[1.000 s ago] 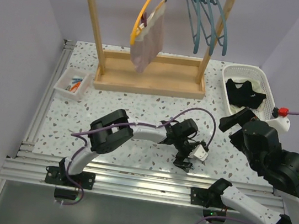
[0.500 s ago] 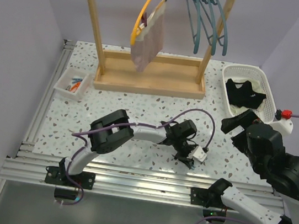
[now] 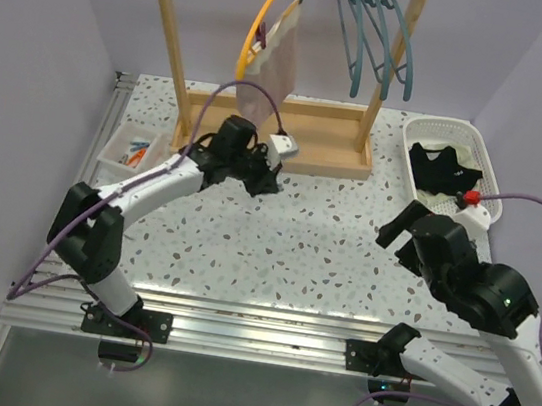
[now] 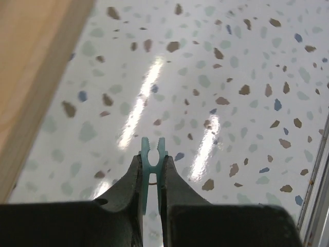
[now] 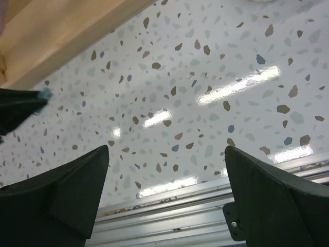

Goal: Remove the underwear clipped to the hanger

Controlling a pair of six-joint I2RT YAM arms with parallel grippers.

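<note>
I will next use my left gripper to swing the teal peg left in the top view, over the small white tray, because that tray holds coloured pegs.
The dusty pink-mauve underwear (image 3: 275, 60) hangs clipped to a yellow hanger (image 3: 251, 39) on the wooden rack. The black underwear (image 3: 443, 170) lies in the white basket (image 3: 486, 158) at the back right. My left gripper (image 3: 266, 182) (image 4: 153, 165) hovers low over the table beside the rack's base board (image 4: 36, 62), shut on a teal clothes peg (image 4: 153, 153) whose serrated tip sticks out past the fingers. That peg's tip (image 5: 45, 94) also shows in the right wrist view. My right gripper (image 3: 400, 236) (image 5: 167, 175) stands wide open over the near right of the table, holding nothing.
Several teal hangers (image 3: 376, 31) hang at the rack's right end. A small white tray (image 3: 132, 153) with coloured pegs sits at the left. The rack's base (image 3: 275, 138) crosses the back of the table. An aluminium rail (image 5: 205, 216) runs along the near edge.
My left gripper shut on the teal peg near the table's front middle, then swung with it to the back left beside the rack base. The right arm shifted slightly left and stayed open.
</note>
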